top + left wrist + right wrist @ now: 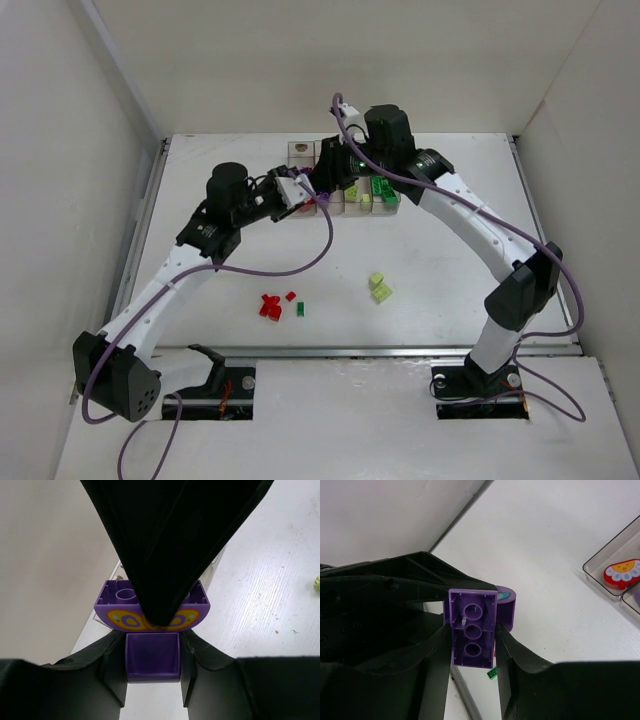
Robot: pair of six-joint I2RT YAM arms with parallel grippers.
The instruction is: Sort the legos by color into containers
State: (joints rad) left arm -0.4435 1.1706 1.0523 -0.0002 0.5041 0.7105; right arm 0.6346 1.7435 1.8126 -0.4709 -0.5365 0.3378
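The bin with a matching purple lego (325,201) (636,598) is below. My right gripper will next move clear of the left gripper and lower my piece there to release it.
Both grippers meet over the left end of the containers (300,152), holding one joined clump of purple legos. In the left wrist view my left gripper (152,652) has its fingers pressed on both sides of a square purple lego (152,656), which is joined to a half-round purple piece with a butterfly print (125,617). My right gripper (472,635) is shut on a purple brick (472,630), seen from its hollow underside. From above, the left gripper (306,196) and right gripper (330,186) nearly touch, and the clump is mostly hidden.
Loose on the table lie red legos (270,305), a green lego (300,310) and yellow-green legos (380,288). The bins hold green (383,188) and yellow-green (355,190) pieces, and a red flower-print piece (621,574). White walls enclose the table.
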